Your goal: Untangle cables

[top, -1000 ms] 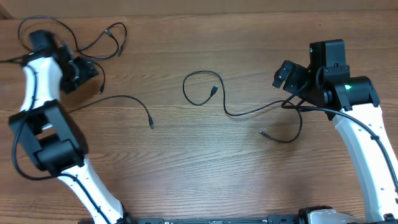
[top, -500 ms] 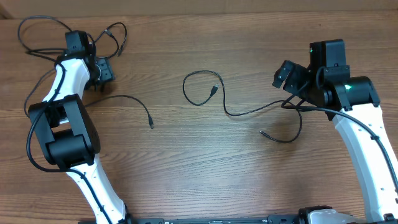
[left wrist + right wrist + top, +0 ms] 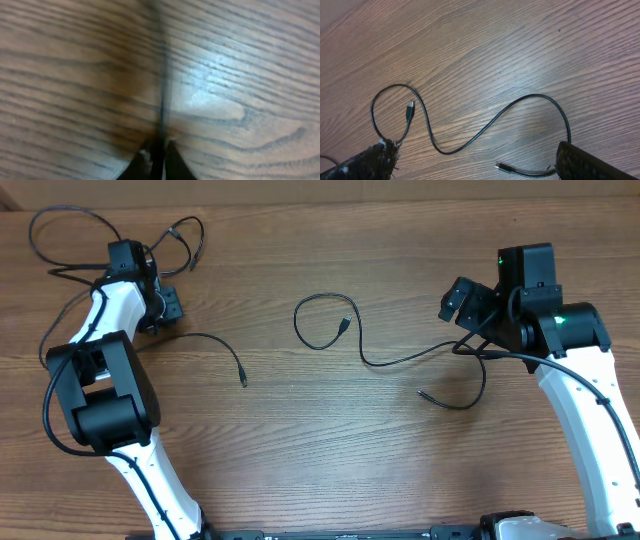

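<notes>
The pinched cord lifts and draws back in my left gripper toward the bare table (image 3: 221, 378) beside the second cable's plug end next, and then the gripper opens.
Three thin black cables lie apart on the wooden table (image 3: 300, 440). One cable (image 3: 198, 242) loops at the far left. A second cable (image 3: 215, 338) runs from under the left arm to a plug end (image 3: 243, 380). My left gripper (image 3: 160, 308) sits between these two, shut on a cable (image 3: 163, 95); its blurred wrist view shows the cord running straight out of the pinched fingertips (image 3: 145, 162). The third cable (image 3: 398, 361) curls mid-table and snakes right. My right gripper (image 3: 462, 320) hangs open over its right end (image 3: 535, 95), with the plug (image 3: 500, 166) between the spread fingers (image 3: 375, 160).
Thicker black arm wiring (image 3: 40, 230) runs along the two arms. The table's far edge (image 3: 320, 200) runs along the top of the overhead view. Both white arms reach in from the near side.
My left gripper swung right from the far left, came down between the two left cables and closed on a cord. The right arm and the middle cable have not moved.
</notes>
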